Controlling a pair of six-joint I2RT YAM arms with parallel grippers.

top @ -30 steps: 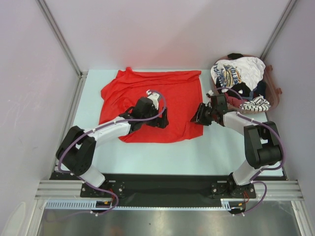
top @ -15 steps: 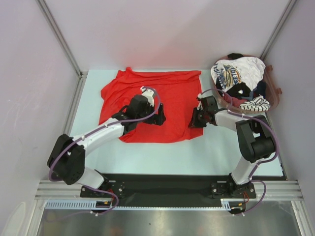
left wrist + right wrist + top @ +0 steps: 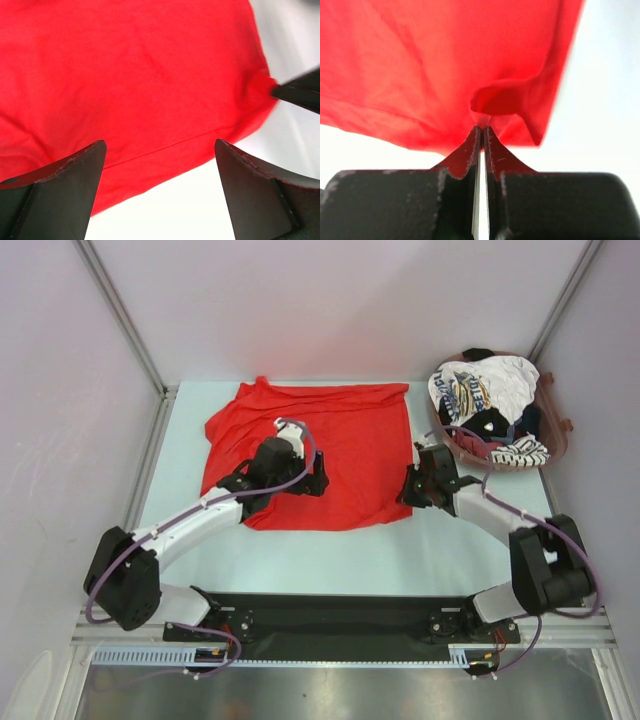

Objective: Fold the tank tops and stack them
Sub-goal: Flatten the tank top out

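Note:
The tank top's corner is puckered. My right gripper will next move back and to the right in the top view, onto bare tabletop past the tank top's hem, and release.
A large red tank top lies spread on the pale table. My right gripper is shut on the tank top's near right corner. In the right wrist view the gripper pinches a puckered fold of the red cloth. My left gripper hovers open over the middle of the garment. In its wrist view the gripper has wide-apart fingers that frame the near hem of the red cloth, with nothing between them. Other tank tops are heaped at the back right: a white printed one, a dark one and a striped one.
The heap sits in a brownish basket at the table's back right corner. Pale walls and metal frame posts enclose the table. The tip of the right gripper's fingers shows at the right edge of the left wrist view.
My right gripper has closed on the red tank top's near right corner. The left arm has lifted and its gripper has shifted slightly left over the cloth, still open.

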